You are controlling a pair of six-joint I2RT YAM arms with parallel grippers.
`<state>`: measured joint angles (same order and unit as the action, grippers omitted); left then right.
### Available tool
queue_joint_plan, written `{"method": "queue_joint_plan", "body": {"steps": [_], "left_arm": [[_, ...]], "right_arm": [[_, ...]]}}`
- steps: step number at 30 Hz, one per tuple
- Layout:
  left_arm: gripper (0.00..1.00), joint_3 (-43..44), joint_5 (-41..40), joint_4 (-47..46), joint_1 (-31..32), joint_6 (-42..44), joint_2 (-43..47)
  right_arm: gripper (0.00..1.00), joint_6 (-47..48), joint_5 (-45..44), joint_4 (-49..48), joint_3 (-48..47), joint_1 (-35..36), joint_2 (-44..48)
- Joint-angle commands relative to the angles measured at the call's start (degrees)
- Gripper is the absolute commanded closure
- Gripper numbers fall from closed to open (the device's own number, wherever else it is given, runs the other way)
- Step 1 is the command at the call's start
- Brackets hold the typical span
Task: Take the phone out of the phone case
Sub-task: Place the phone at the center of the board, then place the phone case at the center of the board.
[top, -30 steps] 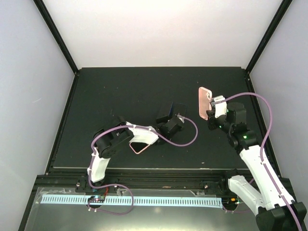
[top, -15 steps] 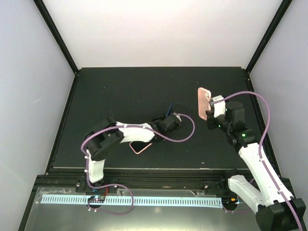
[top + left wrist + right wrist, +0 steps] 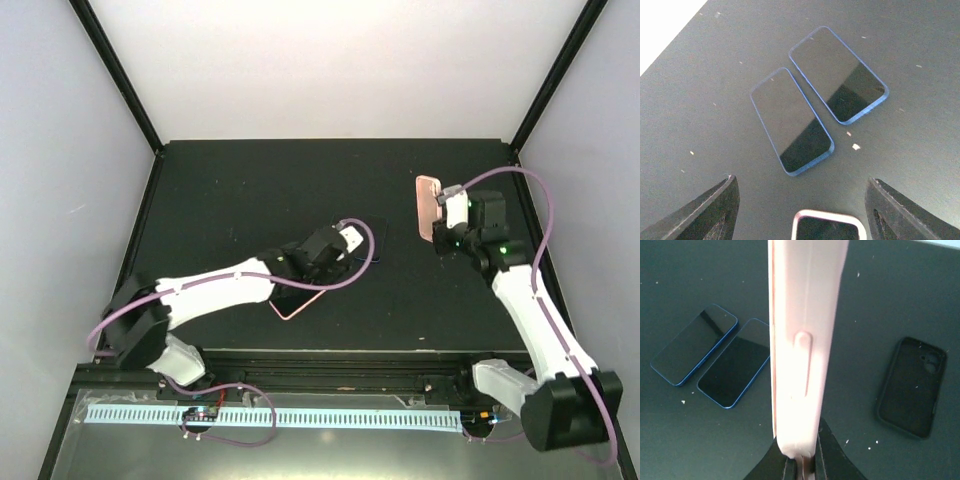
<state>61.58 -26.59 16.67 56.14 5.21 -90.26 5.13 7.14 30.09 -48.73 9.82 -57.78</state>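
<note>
My right gripper lowers the pink phone case (image 3: 428, 206) between the blue phones and the black case next and releases it, since the tabletop below is bare there.
My right gripper (image 3: 443, 212) (image 3: 801, 460) is shut on the bottom edge of a pink phone case (image 3: 428, 206) (image 3: 805, 340) and holds it upright above the right side of the table. My left gripper (image 3: 348, 238) (image 3: 801, 180) is open and empty, low over the middle of the table. Just below it lies a pink-rimmed phone-shaped thing with a dark face (image 3: 295, 302) (image 3: 826, 226), flat on the table. I cannot tell whether the held case has a phone in it.
Two blue phones (image 3: 792, 120) (image 3: 839, 74) lie side by side, face up, just ahead of my left gripper; they also show in the right wrist view (image 3: 695, 351) (image 3: 736, 362). An empty black case (image 3: 912, 386) lies flat nearby. The black table (image 3: 250, 190) is walled at back and sides.
My left arm has lifted and drawn back to the left, and the dark phone it held up now lies flat. My right gripper has moved slightly back with the pink case.
</note>
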Motion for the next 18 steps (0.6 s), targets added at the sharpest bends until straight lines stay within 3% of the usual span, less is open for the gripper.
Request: {"method": "queue_joint_plan", "body": {"steps": [1, 6, 10, 18], "left_arm": [[0.30, -7.41, 14.68, 2.77, -0.57, -8.41, 10.38], [0.31, -14.14, 22.13, 2.60, -0.68, -14.10, 18.18], [0.33, -21.36, 24.23, -2.18, -0.72, -18.05, 25.46], [0.29, -30.28, 19.29, -7.98, -0.76, -19.80, 36.76]], "right_arm": [[0.99, 2.82, 8.60, 5.96, -7.38, -5.33, -8.84], [0.99, 4.70, 16.77, 14.01, -16.35, -10.10, -23.52], [0.99, 6.07, 18.46, 20.10, -24.31, -11.16, -33.69], [0.99, 2.58, 18.44, 17.06, -29.31, -13.25, -45.18]]}}
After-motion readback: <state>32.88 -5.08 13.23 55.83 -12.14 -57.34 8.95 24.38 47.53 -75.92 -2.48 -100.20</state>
